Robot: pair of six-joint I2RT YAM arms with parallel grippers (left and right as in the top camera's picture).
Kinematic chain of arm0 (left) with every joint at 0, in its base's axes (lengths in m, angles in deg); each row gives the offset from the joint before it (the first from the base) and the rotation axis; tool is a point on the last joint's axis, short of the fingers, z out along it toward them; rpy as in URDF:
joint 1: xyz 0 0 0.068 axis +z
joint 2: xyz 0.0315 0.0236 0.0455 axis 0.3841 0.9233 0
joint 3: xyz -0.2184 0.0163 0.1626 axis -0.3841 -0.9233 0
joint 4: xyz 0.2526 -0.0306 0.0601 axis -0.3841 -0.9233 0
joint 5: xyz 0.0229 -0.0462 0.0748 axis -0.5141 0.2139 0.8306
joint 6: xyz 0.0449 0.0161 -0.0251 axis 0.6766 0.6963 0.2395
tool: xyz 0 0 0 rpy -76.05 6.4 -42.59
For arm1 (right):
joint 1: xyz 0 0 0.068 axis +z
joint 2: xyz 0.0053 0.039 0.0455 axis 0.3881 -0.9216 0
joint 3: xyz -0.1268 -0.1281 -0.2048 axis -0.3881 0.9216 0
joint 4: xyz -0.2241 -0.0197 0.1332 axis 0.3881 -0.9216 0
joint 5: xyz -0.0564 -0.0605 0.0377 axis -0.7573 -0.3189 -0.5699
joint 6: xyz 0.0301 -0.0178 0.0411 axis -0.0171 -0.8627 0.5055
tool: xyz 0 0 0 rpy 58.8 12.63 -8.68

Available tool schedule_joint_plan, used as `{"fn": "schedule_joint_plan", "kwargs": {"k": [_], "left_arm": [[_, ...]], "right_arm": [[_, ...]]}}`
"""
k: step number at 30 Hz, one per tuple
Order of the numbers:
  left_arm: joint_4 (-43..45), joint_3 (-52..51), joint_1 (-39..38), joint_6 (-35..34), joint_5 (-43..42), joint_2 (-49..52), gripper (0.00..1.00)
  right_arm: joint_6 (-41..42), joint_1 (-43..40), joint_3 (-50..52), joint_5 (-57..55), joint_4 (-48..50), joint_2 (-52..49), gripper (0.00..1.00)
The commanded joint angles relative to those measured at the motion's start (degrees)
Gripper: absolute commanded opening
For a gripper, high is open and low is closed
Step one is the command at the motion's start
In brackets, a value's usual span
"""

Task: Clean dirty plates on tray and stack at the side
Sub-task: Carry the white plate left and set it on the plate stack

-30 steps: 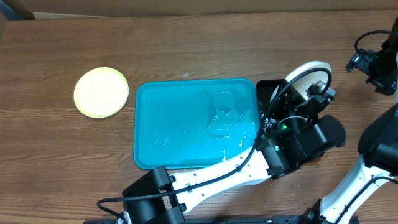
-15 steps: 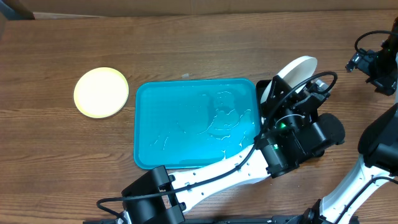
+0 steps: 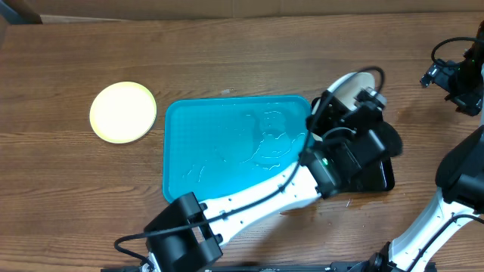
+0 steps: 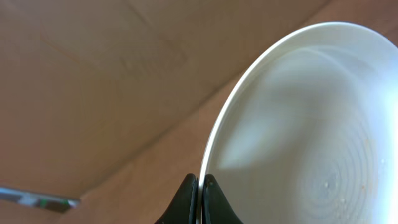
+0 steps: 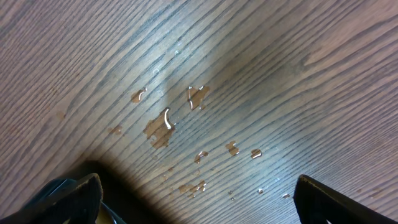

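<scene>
My left gripper moves past the tray and down next and releases the rim of the white plate over the yellow-green plate (image 3: 123, 112). That plate lies to its left in the overhead view.
A white plate (image 4: 311, 130) stands on edge in the air, and my left gripper (image 4: 200, 193) is shut on its rim. Faint orange specks mark its lower inside. From overhead, this plate (image 3: 357, 83) hangs tilted just past the right end of the turquoise tray (image 3: 219, 128), which is wet and bears no plate. A pale yellow-green plate (image 3: 123, 112) lies flat on the table left of the tray. My right gripper (image 5: 199, 196) is open above bare wet wood at the far right, with nothing between its fingers.
A black tray (image 3: 380, 180) lies right of the turquoise one, mostly hidden under my left arm (image 3: 257, 200). Water drops (image 5: 163, 124) dot the wood under the right gripper. The right arm (image 3: 457, 75) sits by the table's right edge.
My left gripper has carried the white plate leftward from above the black tray toward the turquoise tray's right end. The right arm has not moved.
</scene>
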State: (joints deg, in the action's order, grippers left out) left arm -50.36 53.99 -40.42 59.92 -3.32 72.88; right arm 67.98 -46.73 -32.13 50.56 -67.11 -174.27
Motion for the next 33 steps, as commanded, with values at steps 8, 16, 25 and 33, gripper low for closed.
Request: {"fn": "schedule_joint_plan", "kwargs": {"k": [8,16,25,33], "left_arm": [[-15.9,1.1,13.7,-27.0,-31.2,-5.3,0.04],[-22.1,1.1,35.7,-36.9,-65.0,-8.6,0.04],[-37.4,1.0,67.2,-39.9,-73.9,-8.2,0.04],[-42.1,1.0,86.3,-39.9,-73.9,-8.2,0.04]], "right_arm": [[0.2,-0.2,-0.7,0.1,0.2,1.4,1.0],[0.2,-0.2,-0.7,0.1,0.2,1.4,1.0],[0.2,-0.2,-0.7,0.1,0.2,1.4,1.0],[0.2,-0.2,-0.7,0.1,0.2,1.4,1.0]]}}
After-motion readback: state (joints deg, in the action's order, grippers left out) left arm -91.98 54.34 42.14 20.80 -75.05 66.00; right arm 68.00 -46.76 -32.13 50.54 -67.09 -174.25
